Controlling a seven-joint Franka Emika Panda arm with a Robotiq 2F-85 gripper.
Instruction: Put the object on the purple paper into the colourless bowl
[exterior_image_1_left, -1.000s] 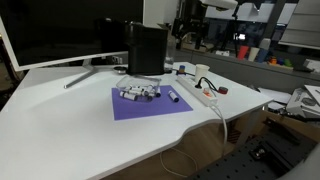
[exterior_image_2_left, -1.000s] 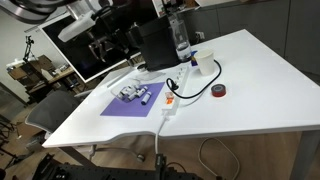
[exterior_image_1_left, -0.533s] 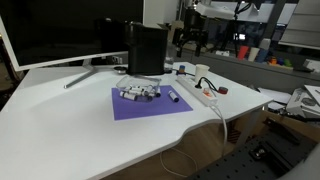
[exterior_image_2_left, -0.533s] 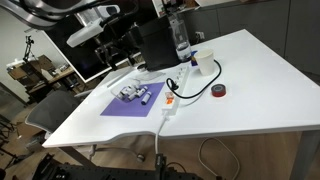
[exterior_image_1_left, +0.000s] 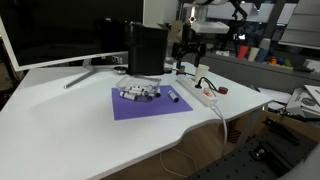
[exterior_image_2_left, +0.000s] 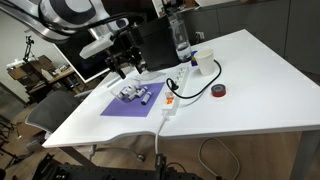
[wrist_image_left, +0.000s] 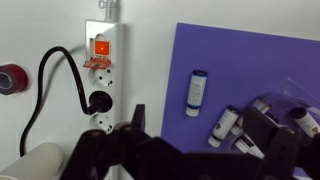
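Note:
The single marker on the purple paper is outside the colourless bowl, so the robot's gripper needs to move down toward it next, with its fingers on both sides of it.
The purple paper (exterior_image_1_left: 150, 105) lies flat on the white table and shows in both exterior views (exterior_image_2_left: 132, 105) and the wrist view (wrist_image_left: 250, 60). A single white-and-dark marker (wrist_image_left: 197, 92) lies on it apart from the rest; it also shows in both exterior views (exterior_image_1_left: 172, 96) (exterior_image_2_left: 147, 98). The colourless bowl (exterior_image_1_left: 138, 93) (exterior_image_2_left: 129, 93) sits on the paper with several similar markers in it, and its faint rim shows in the wrist view (wrist_image_left: 292, 95). My gripper (wrist_image_left: 200, 138) is open and empty, above the paper's edge near the single marker (exterior_image_1_left: 187, 58) (exterior_image_2_left: 125, 68).
A white power strip (wrist_image_left: 100, 70) with a lit red switch and a black cable lies beside the paper (exterior_image_1_left: 205, 95) (exterior_image_2_left: 171, 101). A red tape roll (exterior_image_2_left: 219, 91), white cup (exterior_image_2_left: 203, 62), clear bottle (exterior_image_2_left: 180, 38), black box (exterior_image_1_left: 146, 48) and monitor (exterior_image_1_left: 55, 30) stand farther back.
My arm has come down and moved closer to the purple paper. The objects on the table have not moved.

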